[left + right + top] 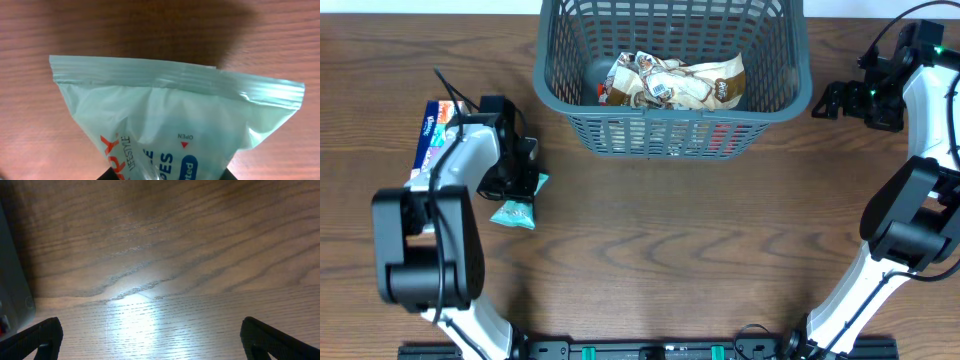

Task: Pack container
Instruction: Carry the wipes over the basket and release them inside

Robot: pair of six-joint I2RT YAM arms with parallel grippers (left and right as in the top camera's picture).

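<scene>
My left gripper will next go up, move outward over the basket's rim and come down beside the crumpled packs, because the basket's side is between the pouch (513, 213) and them.
The dark grey lattice basket (672, 120) stands at the back middle of the table and holds several crumpled snack packs (675, 82). My left gripper (520, 186) is at the table's left, shut on a pale teal wipes pouch (513, 213) that is held just above the wood. In the left wrist view the pouch (170, 110) fills the frame, its sealed top edge pointing away, and the fingers (167, 176) barely show at the bottom. My right gripper (828, 100) is open and empty just right of the basket. Its fingers (152, 340) are spread wide over bare wood.
A blue, white and orange snack pack (435, 135) lies at the left, beside my left arm. The basket's grey wall (11, 275) shows at the left edge of the right wrist view. The table is brown wood.
</scene>
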